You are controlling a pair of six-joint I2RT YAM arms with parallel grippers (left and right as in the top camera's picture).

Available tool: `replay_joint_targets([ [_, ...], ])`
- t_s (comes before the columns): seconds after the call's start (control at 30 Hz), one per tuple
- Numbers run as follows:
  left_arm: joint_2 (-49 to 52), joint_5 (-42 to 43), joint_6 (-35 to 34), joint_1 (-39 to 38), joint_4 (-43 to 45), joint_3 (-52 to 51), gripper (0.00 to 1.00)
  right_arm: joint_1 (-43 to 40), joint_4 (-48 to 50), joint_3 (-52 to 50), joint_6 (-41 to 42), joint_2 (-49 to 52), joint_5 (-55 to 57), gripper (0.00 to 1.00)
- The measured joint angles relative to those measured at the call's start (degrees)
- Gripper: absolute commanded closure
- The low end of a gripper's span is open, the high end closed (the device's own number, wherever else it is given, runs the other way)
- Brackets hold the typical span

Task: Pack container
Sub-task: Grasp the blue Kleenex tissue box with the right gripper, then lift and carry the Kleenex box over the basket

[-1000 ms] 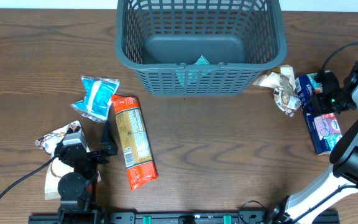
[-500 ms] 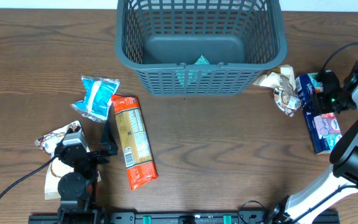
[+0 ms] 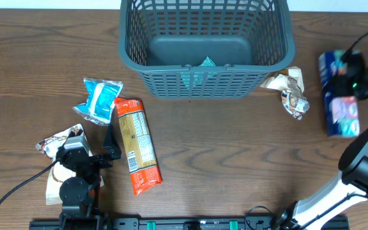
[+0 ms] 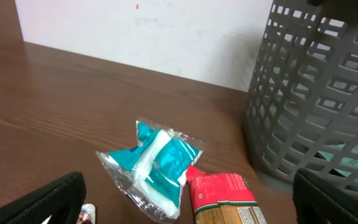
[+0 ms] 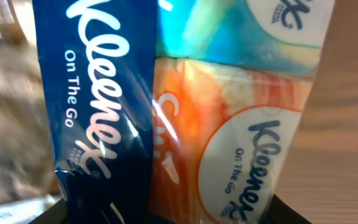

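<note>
I should lift my right gripper over the basket's rim, left in the overhead view, then release the Kleenex box while still well above the basket's bottom.
The container point(image 3: 204, 80) is a dark grey-teal lattice basket at the table's back middle, also at the right of the left wrist view point(image 4: 316, 93). A teal pack point(image 3: 207, 62) lies inside it. My right gripper point(image 3: 351, 69) is shut on a Kleenex tissue multipack point(image 3: 341, 105) and holds it off the table at the far right. The multipack fills the right wrist view point(image 5: 185, 106) above the jaws point(image 5: 166, 214). My left gripper point(image 3: 110, 145) is open and empty, low beside a red and orange pack point(image 3: 137, 144).
A blue-white snack pack point(image 3: 99, 100) lies left of the basket and shows in the left wrist view point(image 4: 157, 165), touching the red pack point(image 4: 225, 196). A crumpled beige wrapper point(image 3: 292, 92) lies right of the basket. A brown-white pack point(image 3: 55, 142) lies under the left arm.
My right gripper has lifted the Kleenex multipack off the table and carried it back and to the right, away from the crumpled wrapper. The left arm has not moved.
</note>
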Motion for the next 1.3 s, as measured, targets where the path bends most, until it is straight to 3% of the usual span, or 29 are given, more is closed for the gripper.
replay_joint_targets([
  [0.27, 0.0, 0.0, -0.4, 0.0, 0.0, 0.0, 0.01, 0.9, 1.2, 11.4, 4.7, -9.3, -1.0, 0.99],
  [0.5, 0.0, 0.0, -0.4, 0.0, 0.0, 0.0, 0.01, 7.8, 6.9, 18.0, 5.2, -15.8, -3.8, 0.99],
  [0.77, 0.0, 0.0, -0.4, 0.0, 0.0, 0.0, 0.01, 23.8, 8.3, 26.0, -3.6, -18.3, -8.6, 0.99],
  [0.97, 0.0, 0.2, -0.4, 0.0, 0.0, 0.0, 0.01, 37.2, 9.7, 26.5, -11.0, -18.2, -5.6, 0.99],
  [1.3, 0.0, 1.7, -0.4, 0.0, -0.1, 0.0, 0.01, 49.5, -2.7, 26.9, -18.6, -14.2, -3.2, 0.99],
])
